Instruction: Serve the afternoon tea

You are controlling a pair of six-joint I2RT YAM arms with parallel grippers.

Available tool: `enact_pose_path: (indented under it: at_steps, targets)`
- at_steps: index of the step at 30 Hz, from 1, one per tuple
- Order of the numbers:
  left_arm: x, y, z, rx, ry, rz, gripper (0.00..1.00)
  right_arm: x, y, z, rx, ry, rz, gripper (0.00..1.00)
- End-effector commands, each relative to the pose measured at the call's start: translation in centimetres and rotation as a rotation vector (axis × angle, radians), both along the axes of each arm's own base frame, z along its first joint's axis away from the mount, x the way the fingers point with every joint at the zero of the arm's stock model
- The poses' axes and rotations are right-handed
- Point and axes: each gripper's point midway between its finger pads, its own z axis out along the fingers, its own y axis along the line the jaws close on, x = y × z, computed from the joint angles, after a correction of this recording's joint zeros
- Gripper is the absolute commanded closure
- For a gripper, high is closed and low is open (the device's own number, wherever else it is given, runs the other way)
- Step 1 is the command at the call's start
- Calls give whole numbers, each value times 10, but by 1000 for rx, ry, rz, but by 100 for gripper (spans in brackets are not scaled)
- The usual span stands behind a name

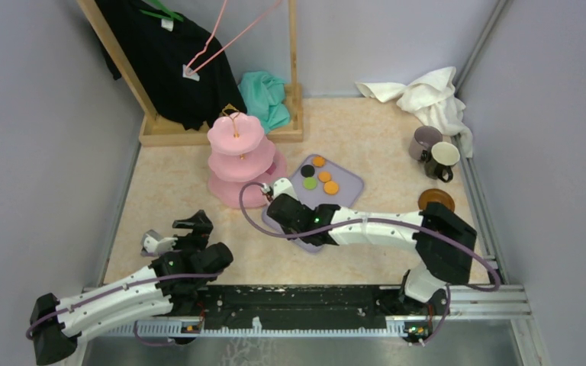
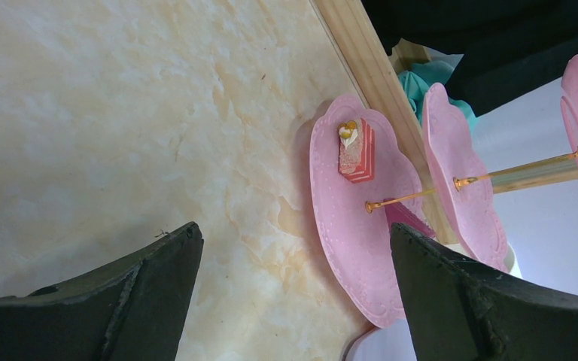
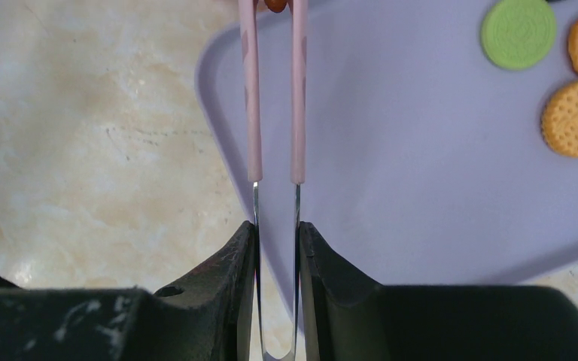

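Note:
My right gripper will next carry the tongs and brown piece (image 3: 273,4) to the left in the top view, over the near part of the stand's bottom shelf, and then open, because that part is empty.
The pink three-tier stand (image 1: 236,152) rises at the table's middle back; in the left wrist view a red-and-pink cake slice (image 2: 357,150) lies on its bottom tier (image 2: 354,226). Orange (image 1: 331,187), green (image 1: 310,183) and black (image 1: 307,170) rounds lie on the lilac tray (image 1: 349,185). My right gripper (image 1: 275,200) (image 3: 277,226) is shut on thin pink tongs (image 3: 275,113) over the tray's left end; the tong tips pinch a small brown piece (image 3: 273,4) at the frame's top edge. My left gripper (image 1: 191,226) (image 2: 293,237) hangs open and empty, front left. Mauve mug (image 1: 425,142), cream mug (image 1: 442,158) and a brown saucer (image 1: 436,200) stand at the right.
A wooden rack (image 1: 221,133) with a black garment (image 1: 172,61) and a teal cloth (image 1: 268,97) stands behind the stand. A white towel (image 1: 431,95) lies in the back right corner. Grey walls close in both sides.

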Motion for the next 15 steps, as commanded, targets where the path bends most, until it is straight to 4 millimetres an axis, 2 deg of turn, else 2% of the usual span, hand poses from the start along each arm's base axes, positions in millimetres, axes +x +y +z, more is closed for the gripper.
enact_pose_path:
  at_steps: [1, 2, 3, 7, 11, 15]
  targets:
    - [-5, 17, -2, -25, -60, 48, 1, 29, 38, 28, 63, -62, 41, 99]
    - [-5, 18, -2, -24, -60, 48, 1, 34, 44, 31, 71, -67, 45, 99]
    - [-5, 18, -2, -24, -60, 49, 1, 38, 48, 23, 53, -56, 50, 99]
    - [-6, 20, -4, -28, -61, 51, 1, 51, 62, 12, 31, -44, 62, 99]
    - [-7, 21, -5, -29, -60, 53, 1, 61, 68, 3, 10, -39, 61, 98]
    - [-7, 22, -7, -31, -58, 54, 1, 67, 68, -1, -8, -45, 54, 93]
